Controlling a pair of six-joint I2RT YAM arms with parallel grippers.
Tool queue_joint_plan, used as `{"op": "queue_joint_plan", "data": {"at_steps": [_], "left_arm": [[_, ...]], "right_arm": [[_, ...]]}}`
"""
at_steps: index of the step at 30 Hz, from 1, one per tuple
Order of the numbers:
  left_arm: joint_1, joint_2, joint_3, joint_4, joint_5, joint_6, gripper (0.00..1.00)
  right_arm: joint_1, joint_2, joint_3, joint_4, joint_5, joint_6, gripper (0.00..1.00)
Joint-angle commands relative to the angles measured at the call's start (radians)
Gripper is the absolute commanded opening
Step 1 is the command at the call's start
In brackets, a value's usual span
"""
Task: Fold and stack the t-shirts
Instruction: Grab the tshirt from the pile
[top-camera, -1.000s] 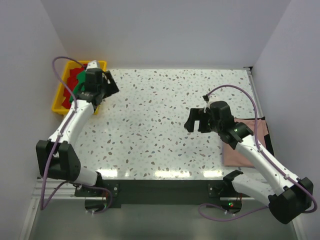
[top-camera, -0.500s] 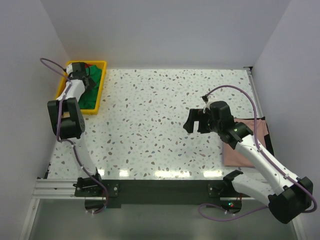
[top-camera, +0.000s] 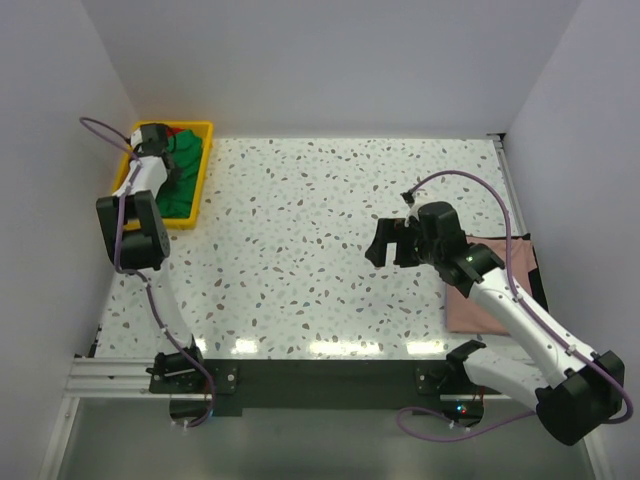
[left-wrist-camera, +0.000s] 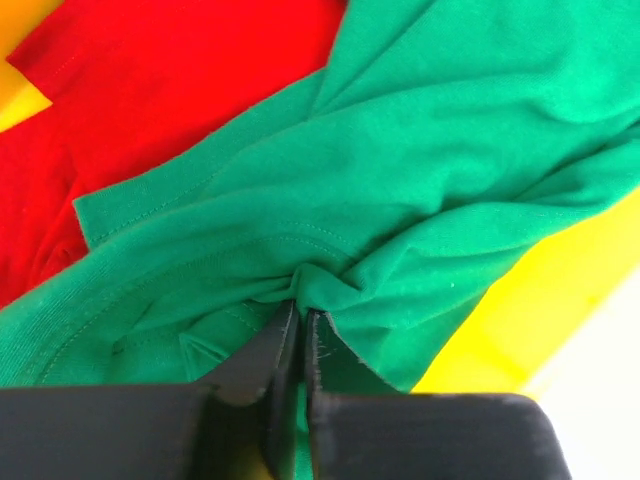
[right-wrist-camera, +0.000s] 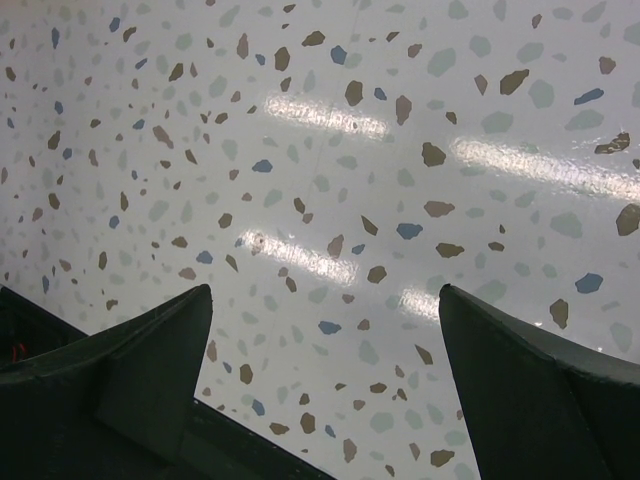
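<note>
The green t-shirt (top-camera: 183, 178) in my left gripper needs to come up out of the tray (top-camera: 205, 150) before I fold it. Then it needs to go across toward my right gripper and down over empty tabletop.
A bright green t-shirt (left-wrist-camera: 400, 180) lies crumpled in the yellow tray (left-wrist-camera: 540, 300), on top of a red t-shirt (left-wrist-camera: 180, 90). My left gripper (left-wrist-camera: 300, 308) is shut on a pinched fold of the green cloth. From above, the left gripper (top-camera: 163, 152) reaches down into the tray (top-camera: 205, 150) over the green t-shirt (top-camera: 183, 178). A dusty pink t-shirt (top-camera: 482, 308) lies flat at the table's right edge, partly under my right arm. My right gripper (top-camera: 386, 245) hovers open over bare tabletop, and its wrist view shows the right gripper (right-wrist-camera: 325, 290) holding nothing.
The tray stands in the back left corner against the left wall. White walls close in the speckled table (top-camera: 320, 230) on the left, back and right. Purple cables loop off both arms.
My left arm has swung back and reached down into the tray, and its jaws have closed on the green t-shirt. The right arm has not moved.
</note>
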Motion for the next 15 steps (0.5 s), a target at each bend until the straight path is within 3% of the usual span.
{"op": "queue_joint_plan", "data": {"at_steps": [1, 11, 15], "left_arm": [[0.009, -0.118, 0.038, 0.014, 0.022, 0.005, 0.01], [0.011, -0.336, 0.087, 0.006, 0.088, 0.061, 0.0], [0.008, -0.43, 0.099, 0.043, 0.192, 0.066, 0.0]], "right_arm": [[-0.001, 0.003, 0.002, 0.03, -0.019, -0.018, 0.99], [-0.001, 0.021, 0.007, 0.044, -0.033, -0.017, 0.99], [-0.001, 0.022, 0.012, 0.053, -0.034, -0.019, 0.99]]}}
